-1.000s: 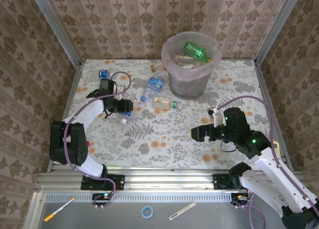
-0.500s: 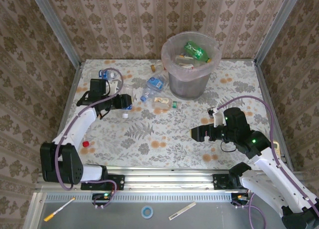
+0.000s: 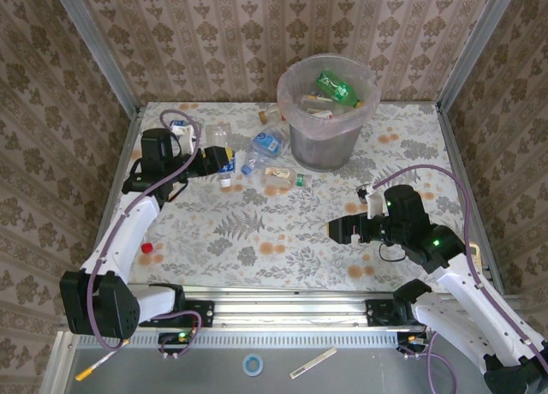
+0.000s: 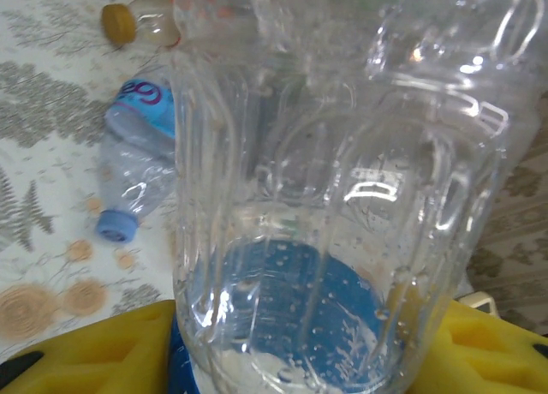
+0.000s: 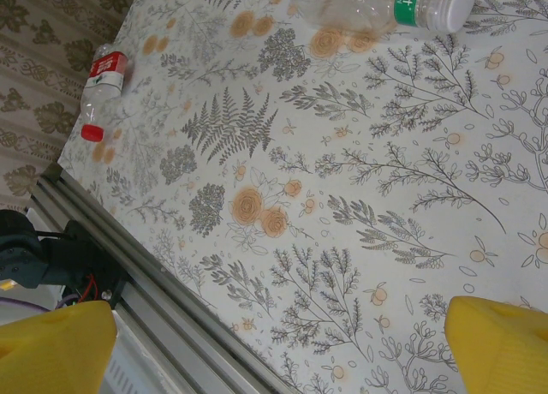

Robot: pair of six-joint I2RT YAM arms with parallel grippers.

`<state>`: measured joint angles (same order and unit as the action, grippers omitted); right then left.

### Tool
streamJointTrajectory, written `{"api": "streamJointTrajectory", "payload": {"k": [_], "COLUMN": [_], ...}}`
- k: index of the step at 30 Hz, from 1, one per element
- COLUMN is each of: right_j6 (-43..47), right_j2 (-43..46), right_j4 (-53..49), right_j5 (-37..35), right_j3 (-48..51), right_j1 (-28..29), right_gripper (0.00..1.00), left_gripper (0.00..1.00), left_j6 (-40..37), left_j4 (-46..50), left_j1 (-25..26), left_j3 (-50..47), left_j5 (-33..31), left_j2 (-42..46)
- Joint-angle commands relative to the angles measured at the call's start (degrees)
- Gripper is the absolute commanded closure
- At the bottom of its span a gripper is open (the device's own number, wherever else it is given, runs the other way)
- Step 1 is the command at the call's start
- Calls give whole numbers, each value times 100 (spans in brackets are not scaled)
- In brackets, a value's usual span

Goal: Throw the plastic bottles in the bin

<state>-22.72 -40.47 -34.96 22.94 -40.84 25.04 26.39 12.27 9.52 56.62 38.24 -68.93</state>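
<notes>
The clear bottle (image 3: pixel 226 166) needs to go up and outward over the tall bin's rim next, past the loose bottles, and my left gripper should release it there.
My left gripper (image 3: pixel 219 164) is shut on a clear plastic bottle (image 3: pixel 226 166) with a blue label, held above the table's left side. In the left wrist view this bottle (image 4: pixel 334 197) stands large between the yellow fingers (image 4: pixel 94 347). The grey bin (image 3: pixel 328 111), lined with a pinkish bag, stands at the back centre with a green bottle (image 3: pixel 338 87) and others inside. Loose bottles lie left of the bin: a blue-labelled one (image 3: pixel 267 143) and a green-labelled one (image 3: pixel 282 177). My right gripper (image 3: pixel 336 230) hangs open and empty over the table's right half.
A small red-labelled bottle (image 5: pixel 103 84) lies near the table's front left edge, its red cap (image 3: pixel 146 248) by the left arm. More bottles lie at the back left (image 3: pixel 179 126) and beside the bin (image 3: pixel 270 114). Patterned walls close the table on three sides.
My left arm has moved almost straight up, lifting the blue-labelled bottle off the table. The right arm has not moved.
</notes>
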Motion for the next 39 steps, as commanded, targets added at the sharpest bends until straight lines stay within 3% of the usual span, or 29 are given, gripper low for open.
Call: {"api": "streamJointTrajectory", "payload": {"k": [1, 20, 39], "right_j6": [65, 61, 67], "right_j2": [96, -3, -40], "right_j4": [-133, -159, -143], "right_j5": [97, 87, 71], "right_j3": [25, 6, 15], "right_j1": [46, 45, 45], "right_gripper": [0, 0, 0], "left_gripper": [66, 67, 66], "left_j6": [584, 2222, 2339], "left_j4": [-766, -3602, -3886], "left_j1": [-58, 108, 515], "left_j3": [-48, 112, 437], "left_j5": [497, 874, 724], "left_j2": [123, -180, -414]}}
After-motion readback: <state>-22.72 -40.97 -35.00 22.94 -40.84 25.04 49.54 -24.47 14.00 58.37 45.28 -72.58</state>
